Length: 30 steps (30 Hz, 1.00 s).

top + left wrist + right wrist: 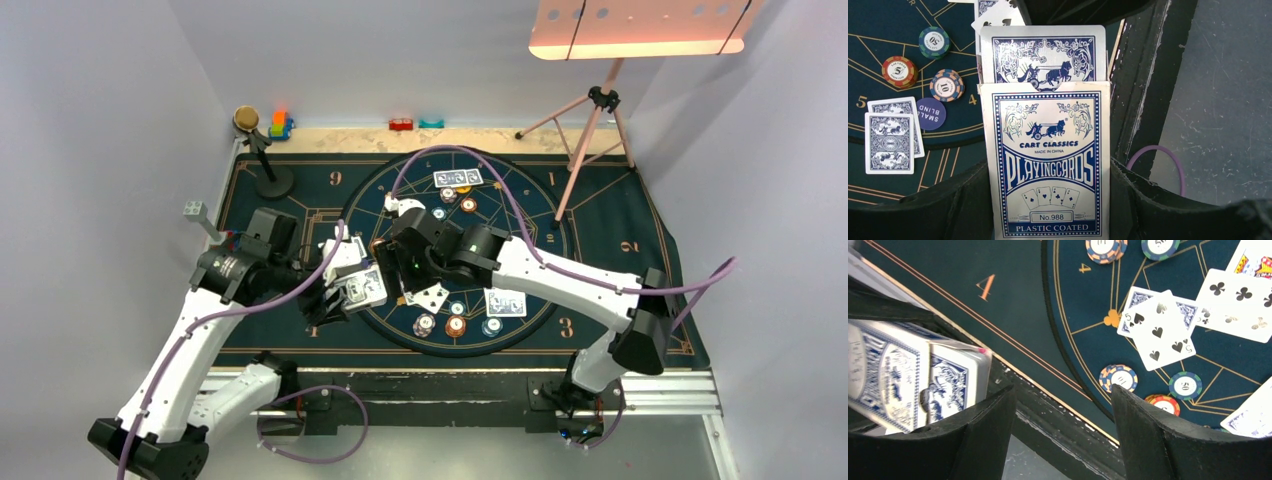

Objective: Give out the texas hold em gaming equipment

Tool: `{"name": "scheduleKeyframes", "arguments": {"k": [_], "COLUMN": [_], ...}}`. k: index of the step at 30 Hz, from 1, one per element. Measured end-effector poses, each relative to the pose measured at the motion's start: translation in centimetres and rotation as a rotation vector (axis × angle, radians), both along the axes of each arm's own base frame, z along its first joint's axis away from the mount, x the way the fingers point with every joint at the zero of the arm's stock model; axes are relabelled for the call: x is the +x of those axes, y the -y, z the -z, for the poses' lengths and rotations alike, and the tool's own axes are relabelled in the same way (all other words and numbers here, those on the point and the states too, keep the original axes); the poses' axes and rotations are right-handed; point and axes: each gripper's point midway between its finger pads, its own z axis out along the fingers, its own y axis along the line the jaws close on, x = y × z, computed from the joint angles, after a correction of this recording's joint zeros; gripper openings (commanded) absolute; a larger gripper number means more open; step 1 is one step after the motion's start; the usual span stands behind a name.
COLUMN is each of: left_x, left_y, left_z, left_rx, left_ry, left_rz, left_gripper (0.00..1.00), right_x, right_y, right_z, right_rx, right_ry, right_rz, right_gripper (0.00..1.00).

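Note:
The box goes back and down next with my left gripper, which releases it on the mat's bare near strip (380, 343), below it toward my base, clear of chips.
A blue-and-white playing card box (1048, 165) stands between my left gripper's (1048, 205) black fingers, which are shut on it. A patterned-back card (1043, 55) sticks out of its top. In the top view the box (362, 290) hangs over the mat's near left. My right gripper (1063, 405) is open with nothing between its fingers, just right of the box (898, 375). A face-up five of spades (1158, 332) and a clubs card (1238, 305) lie on the mat. Chips (934, 42) (899, 71) (947, 85), a small blind button (931, 113) and two face-down cards (890, 140) lie nearby.
The dark-blue mat (620, 230) covers the table. More face-down cards (457, 179) (505, 302) and chips (455, 324) lie on its circle. A black stand (262, 150) and toy blocks (280, 124) are at the back left. A tripod (590, 130) stands at the back right.

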Motion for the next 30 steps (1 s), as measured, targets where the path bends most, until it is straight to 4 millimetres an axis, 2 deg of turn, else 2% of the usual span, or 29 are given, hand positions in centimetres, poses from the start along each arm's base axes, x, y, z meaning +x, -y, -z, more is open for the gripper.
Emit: {"name": "scheduleKeyframes", "arguments": {"k": [4, 8, 10, 14, 17, 19, 22, 27, 30], "left_x": [0.0, 0.0, -0.2, -1.2, -1.7, -2.0, -2.2, -2.2, -1.9], "left_y": [0.1, 1.2, 1.6, 2.5, 3.2, 3.5, 3.6, 3.1, 2.9], "left_z": [0.1, 0.5, 1.6, 4.9, 6.9, 8.2, 10.4, 13.5, 15.1], "left_rx": [-0.001, -0.014, 0.000, 0.059, 0.100, 0.126, 0.167, 0.227, 0.258], "left_ry": [-0.007, -0.004, -0.025, -0.102, -0.133, -0.141, -0.142, -0.129, -0.132], "left_rz": [0.006, 0.068, 0.108, 0.202, 0.270, 0.308, 0.348, 0.379, 0.384], "left_gripper": [0.01, 0.01, 0.01, 0.00, 0.00, 0.01, 0.10, 0.24, 0.43], "right_x": [0.0, 0.8, 1.6, 4.1, 4.4, 4.4, 4.6, 4.9, 5.0], "right_y": [0.4, 2.8, 6.2, 14.7, 18.2, 19.2, 19.8, 19.8, 19.9], "right_z": [1.2, 0.2, -0.4, -2.3, -3.6, -3.9, -3.6, -1.5, -1.4], "right_rx": [-0.047, -0.044, -0.031, 0.037, 0.087, 0.106, 0.105, 0.062, 0.067], "right_ry": [-0.013, 0.013, 0.022, 0.083, 0.120, 0.128, 0.120, 0.065, 0.056], "right_rz": [0.012, 0.070, 0.142, 0.384, 0.485, 0.517, 0.537, 0.542, 0.547], "right_gripper": [0.76, 0.77, 0.76, 0.78, 0.79, 0.79, 0.80, 0.80, 0.80]}}
